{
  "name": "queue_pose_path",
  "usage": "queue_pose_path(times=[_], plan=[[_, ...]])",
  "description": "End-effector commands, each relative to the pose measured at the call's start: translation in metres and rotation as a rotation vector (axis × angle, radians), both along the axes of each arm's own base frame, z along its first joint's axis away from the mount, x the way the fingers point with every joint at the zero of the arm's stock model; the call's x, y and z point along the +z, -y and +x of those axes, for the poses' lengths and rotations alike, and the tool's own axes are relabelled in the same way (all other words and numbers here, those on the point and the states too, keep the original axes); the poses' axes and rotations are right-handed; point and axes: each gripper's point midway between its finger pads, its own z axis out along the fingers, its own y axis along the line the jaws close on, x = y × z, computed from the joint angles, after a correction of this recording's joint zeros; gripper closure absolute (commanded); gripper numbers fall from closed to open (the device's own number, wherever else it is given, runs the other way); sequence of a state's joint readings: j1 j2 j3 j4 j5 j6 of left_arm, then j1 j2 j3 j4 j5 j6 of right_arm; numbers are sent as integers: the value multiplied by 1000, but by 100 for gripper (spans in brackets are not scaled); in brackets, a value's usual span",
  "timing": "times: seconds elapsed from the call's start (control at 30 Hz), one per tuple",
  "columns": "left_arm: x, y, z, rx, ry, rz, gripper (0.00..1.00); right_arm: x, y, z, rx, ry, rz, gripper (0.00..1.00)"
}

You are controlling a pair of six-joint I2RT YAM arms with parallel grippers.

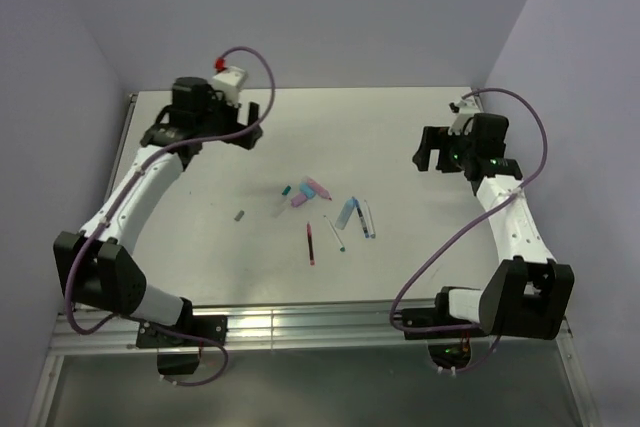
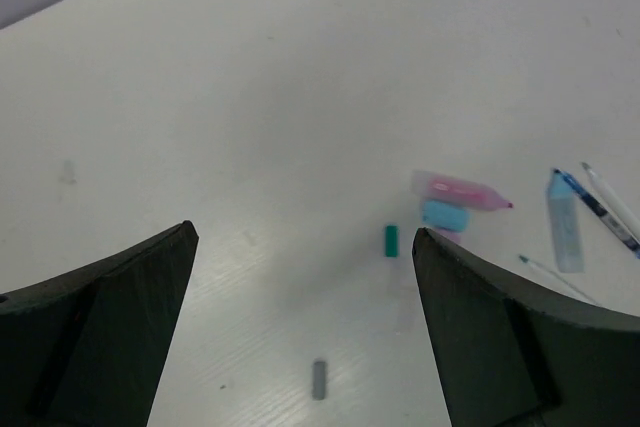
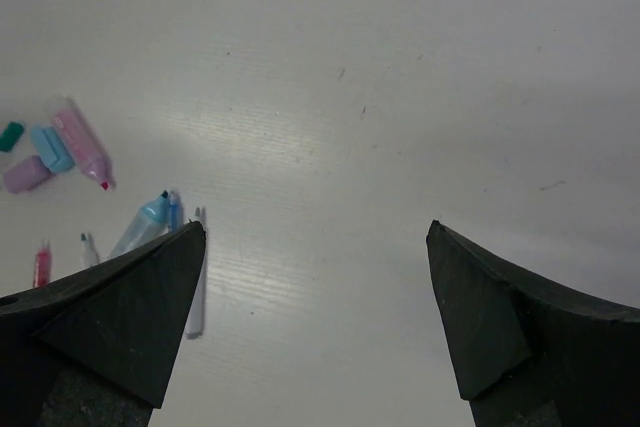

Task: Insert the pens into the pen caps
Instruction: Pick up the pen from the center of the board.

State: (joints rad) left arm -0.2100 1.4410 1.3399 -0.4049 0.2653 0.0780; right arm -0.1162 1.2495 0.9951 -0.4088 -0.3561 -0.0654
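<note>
My left gripper is still well away from the light blue marker [image 1: 348, 212] [image 2: 566, 231], which lies to its right in the top view. I will cross over and go down onto the marker's body, as the marker's tip is bare.
The pens and caps lie in a loose cluster mid-table. A red pen [image 1: 310, 243], a white pen with green tip [image 1: 335, 234], a dark blue pen [image 1: 361, 219] and a pale pen [image 1: 371, 217] lie beside a light blue marker [image 1: 348, 212]. A pink marker [image 1: 318, 188], a teal cap [image 1: 287, 190], a lilac cap [image 1: 299, 200] and a grey cap [image 1: 239, 215] lie to their left. My left gripper [image 1: 250, 119] is open and empty at the far left; its wrist view shows the grey cap [image 2: 319, 379] and teal cap [image 2: 392, 240]. My right gripper [image 1: 428, 152] is open and empty to the right of the cluster.
The table's back edge meets the lilac wall [image 1: 300, 17] just behind the left gripper. A metal rail [image 1: 300, 322] runs along the near edge by both arm bases. Purple cables loop over each arm.
</note>
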Motion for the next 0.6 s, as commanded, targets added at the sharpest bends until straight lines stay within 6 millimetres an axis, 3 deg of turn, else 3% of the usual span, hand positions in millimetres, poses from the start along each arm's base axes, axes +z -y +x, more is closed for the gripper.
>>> queue_pose_path(times=[0.0,0.07,0.1,0.17,0.2,0.3,0.33,0.4,0.43,0.5,0.53,0.57], plan=[[-15,75,-21,-93,-73,13,2,41,10,7,-41,104,73,0],[-26,101,-24,-62,-119,-5,6,41,11,4,-40,94,135,0],[-31,130,-39,-112,-126,9,6,41,14,3,-46,89,154,0],[-46,158,-50,-125,-154,25,7,37,25,1,-70,67,180,0],[-53,183,-68,-176,-168,26,9,34,29,0,-82,58,185,0],[-80,225,-97,-241,-242,38,16,28,36,-2,-99,46,190,0],[-103,235,-104,-247,-296,65,17,27,38,-3,-103,45,187,0],[-116,255,-121,-279,-346,84,17,27,39,-3,-104,45,188,0],[-138,262,-127,-279,-403,103,19,27,39,-3,-104,45,188,0],[-150,274,-136,-284,-445,126,23,26,40,-3,-103,42,188,0],[-163,277,-135,-270,-465,150,31,26,40,-3,-100,46,184,0],[-169,279,-138,-270,-476,166,33,26,40,-3,-98,46,183,0]])
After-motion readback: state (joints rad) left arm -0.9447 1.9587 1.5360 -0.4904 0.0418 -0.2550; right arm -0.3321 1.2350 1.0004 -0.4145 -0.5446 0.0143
